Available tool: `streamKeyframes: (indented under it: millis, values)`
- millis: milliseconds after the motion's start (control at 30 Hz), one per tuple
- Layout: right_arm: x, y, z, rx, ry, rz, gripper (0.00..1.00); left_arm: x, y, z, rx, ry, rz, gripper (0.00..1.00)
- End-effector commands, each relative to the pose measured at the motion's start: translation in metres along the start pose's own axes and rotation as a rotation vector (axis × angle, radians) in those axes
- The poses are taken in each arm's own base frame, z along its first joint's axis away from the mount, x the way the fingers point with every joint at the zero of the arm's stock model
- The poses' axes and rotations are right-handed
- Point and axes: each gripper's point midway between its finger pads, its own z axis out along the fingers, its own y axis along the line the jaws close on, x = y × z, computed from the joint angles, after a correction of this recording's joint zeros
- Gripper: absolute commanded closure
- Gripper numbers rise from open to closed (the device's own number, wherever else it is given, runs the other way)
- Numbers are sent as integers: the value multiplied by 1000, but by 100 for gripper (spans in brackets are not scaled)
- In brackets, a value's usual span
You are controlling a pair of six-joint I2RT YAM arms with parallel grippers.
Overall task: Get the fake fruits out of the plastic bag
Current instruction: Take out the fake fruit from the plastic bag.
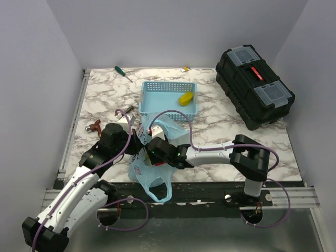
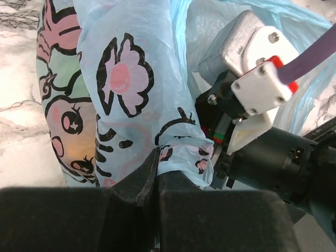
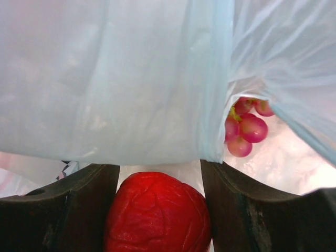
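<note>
The basket's bottom by the yellow fruit (image 1: 185,98) is outward of my right gripper, so next my right gripper will go up from the bag (image 1: 156,178) and outward to let go of the red fruit.
The light-blue plastic bag (image 1: 156,178) with a pink cartoon print lies crumpled at the table's near edge, between both grippers. My left gripper (image 2: 159,170) is shut on a fold of the bag (image 2: 131,79); in the top view it (image 1: 139,146) sits at the bag's left side. My right gripper (image 3: 157,173) reaches inside the bag (image 3: 105,73) and is shut on a wrinkled red fruit (image 3: 157,215). Purple-pink grapes (image 3: 244,128) lie deeper in the bag, partly behind a fold. A yellow fruit (image 1: 185,98) lies in the basket.
A rigid light-blue mesh basket (image 1: 157,100) stands just behind the bag. A black toolbox (image 1: 254,86) is at the back right. A green-handled screwdriver (image 1: 123,73) lies at the back left. A small reddish-brown object (image 1: 94,127) lies left of my left arm.
</note>
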Motion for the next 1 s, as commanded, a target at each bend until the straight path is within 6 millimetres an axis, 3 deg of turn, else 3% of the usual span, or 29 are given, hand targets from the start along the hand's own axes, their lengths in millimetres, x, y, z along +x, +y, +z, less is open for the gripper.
streamKeyframes:
  millis: [0,433,700,967]
  values:
    - [-37,-6,-19,43,-93,55,74,-2,-8,2,49,1,14,100]
    - [-81,3,-62,-43,-188,134,86,-7,-7,0,37,-23,17,100]
    - [-126,1,-118,-119,-305,215,99,-7,-2,-1,11,-30,14,100]
    - [-165,-15,-178,-145,-434,288,99,-4,-3,1,17,-8,8,100]
